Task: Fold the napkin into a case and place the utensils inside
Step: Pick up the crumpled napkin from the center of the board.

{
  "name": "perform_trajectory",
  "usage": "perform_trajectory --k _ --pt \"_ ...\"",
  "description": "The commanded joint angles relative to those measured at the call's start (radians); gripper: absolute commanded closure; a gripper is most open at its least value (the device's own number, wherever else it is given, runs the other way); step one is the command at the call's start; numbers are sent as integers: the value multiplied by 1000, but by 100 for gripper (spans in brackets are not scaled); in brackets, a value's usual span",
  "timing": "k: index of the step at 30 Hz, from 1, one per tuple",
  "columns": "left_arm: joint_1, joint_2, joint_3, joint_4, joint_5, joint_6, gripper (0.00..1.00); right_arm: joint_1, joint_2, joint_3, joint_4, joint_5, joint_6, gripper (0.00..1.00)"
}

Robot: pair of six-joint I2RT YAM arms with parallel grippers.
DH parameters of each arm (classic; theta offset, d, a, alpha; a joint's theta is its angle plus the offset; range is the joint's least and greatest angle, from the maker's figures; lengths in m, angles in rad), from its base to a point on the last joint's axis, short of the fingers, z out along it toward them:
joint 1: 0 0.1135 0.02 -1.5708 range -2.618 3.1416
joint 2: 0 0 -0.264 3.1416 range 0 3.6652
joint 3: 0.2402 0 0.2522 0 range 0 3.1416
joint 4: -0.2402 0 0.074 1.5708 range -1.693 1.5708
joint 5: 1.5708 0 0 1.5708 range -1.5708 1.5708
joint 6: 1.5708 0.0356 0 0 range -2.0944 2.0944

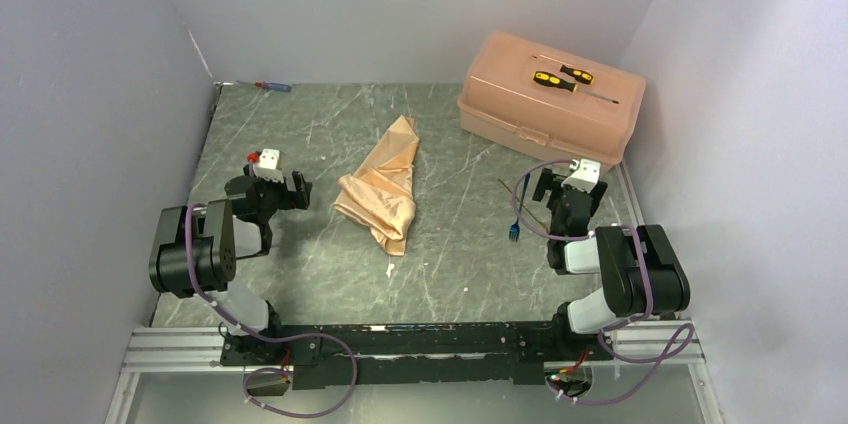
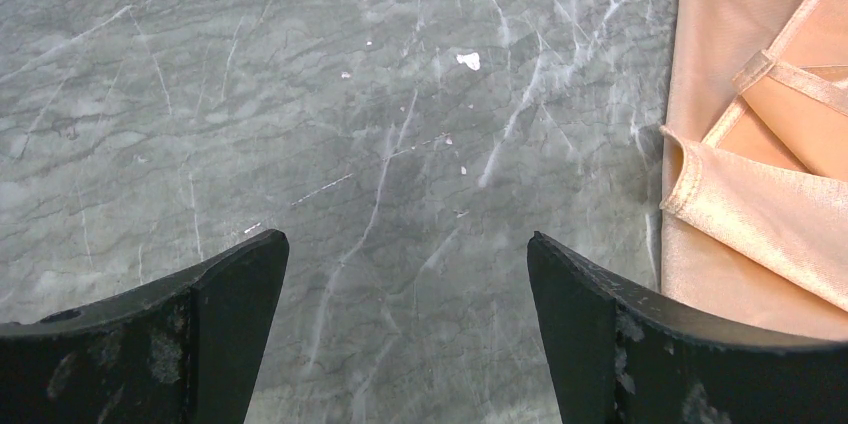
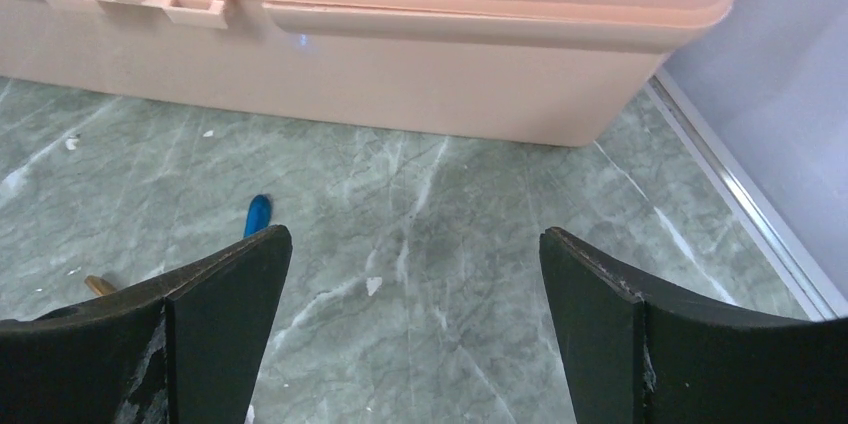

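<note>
The napkin's curled hem (image 1: 375, 172) lies left of my right gripper in the top view, so next my right gripper should swing across the table and lower onto it.
The peach-orange napkin (image 1: 385, 184) lies crumpled and loosely bunched in the middle of the table; no folded case shows. In the left wrist view the napkin (image 2: 760, 214) fills the right edge. My left gripper (image 1: 275, 176) (image 2: 408, 236) stands open just left of the cloth, with only bare table between its fingers. The utensils (image 1: 515, 212) lie on the table left of my right gripper (image 1: 565, 186), a blue fork and a thin brown stick (image 3: 258, 214). My right gripper (image 3: 416, 231) is open and empty, facing the pink box.
A hard pink plastic box (image 1: 545, 94) (image 3: 400, 84) stands at the back right with two yellow-and-black screwdrivers (image 1: 560, 76) on its lid. A red-and-blue screwdriver (image 1: 270, 86) lies at the back left corner. Walls close the table on three sides.
</note>
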Motion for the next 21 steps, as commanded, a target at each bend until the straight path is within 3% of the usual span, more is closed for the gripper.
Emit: perform_trajectory --k 1,3,5,8,10,14,17,18,21 --pt "5 -23 25 -19 -12 -7 5 33 -69 43 -50 88 2 0" --pt "9 -48 55 -81 -2 -13 5 76 -136 66 -128 121 -39 0" --pt "13 -91 157 -321 3 -5 4 97 -227 73 -194 97 -75 0" --pt "13 -101 350 -662 27 14 5 96 -401 121 -388 143 155 0" --pt "13 -100 457 -829 48 22 5 82 -447 196 -539 25 301 0" --pt "13 -103 595 -1049 100 19 5 74 -390 339 -700 -280 554 0" --pt "13 -83 693 -1198 137 2 5 93 -288 408 -653 -574 575 0" --pt "13 -75 721 -1243 153 1 4 138 -249 447 -678 -584 537 0" --pt "13 -58 787 -1344 174 -6 4 377 -113 658 -939 -368 300 0"
